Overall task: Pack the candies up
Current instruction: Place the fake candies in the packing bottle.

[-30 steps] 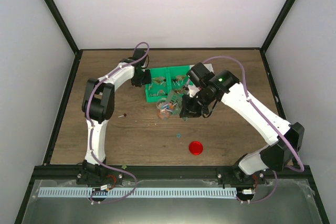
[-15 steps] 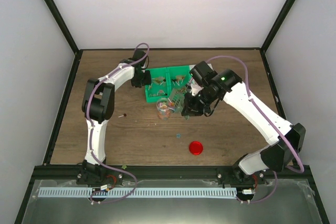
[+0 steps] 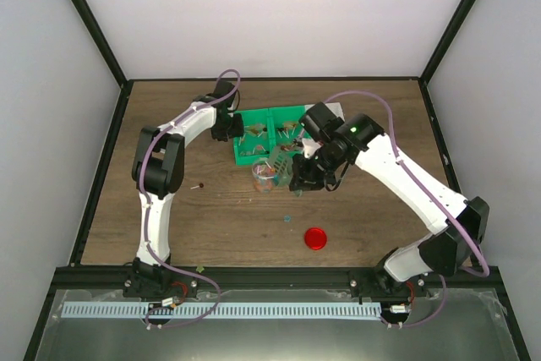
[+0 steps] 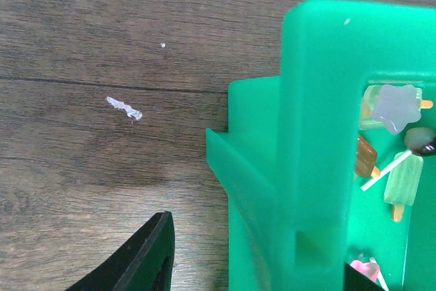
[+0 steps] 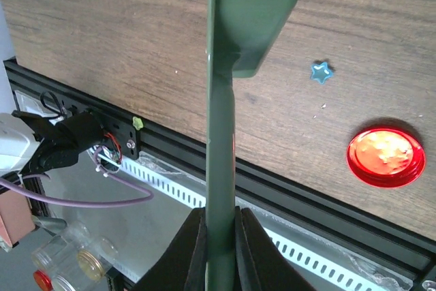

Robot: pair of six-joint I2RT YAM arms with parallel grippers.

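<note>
Next I should move my right gripper toward the right in the top view and down, and release the scoop (image 5: 231, 32) on the tabletop past the tray, since it's clear there.
Candies (image 4: 392, 161) lie in a green tray (image 3: 252, 155), whose thick wall fills the left wrist view (image 4: 313, 100). A clear jar (image 3: 266, 177) with some candies in it stands just in front of the tray. My right gripper (image 3: 303, 173) is shut on the handle of a dark green scoop (image 5: 231, 32), and the scoop's head (image 3: 280, 161) hangs over the jar. My left gripper (image 3: 226, 127) is open at the tray's left end. Its jaws straddle the tray's corner (image 4: 259, 250), with a gap between the left finger and the wall.
A round red lid (image 3: 315, 237) lies on the wooden table near the front; it also shows in the right wrist view (image 5: 385, 157). A small blue star (image 5: 320, 71) lies on the table near it. A dark red bit (image 3: 201, 185) lies left of the jar.
My right gripper has shifted slightly back and forth with the scoop above the jar. The left arm and the tray have not moved.
</note>
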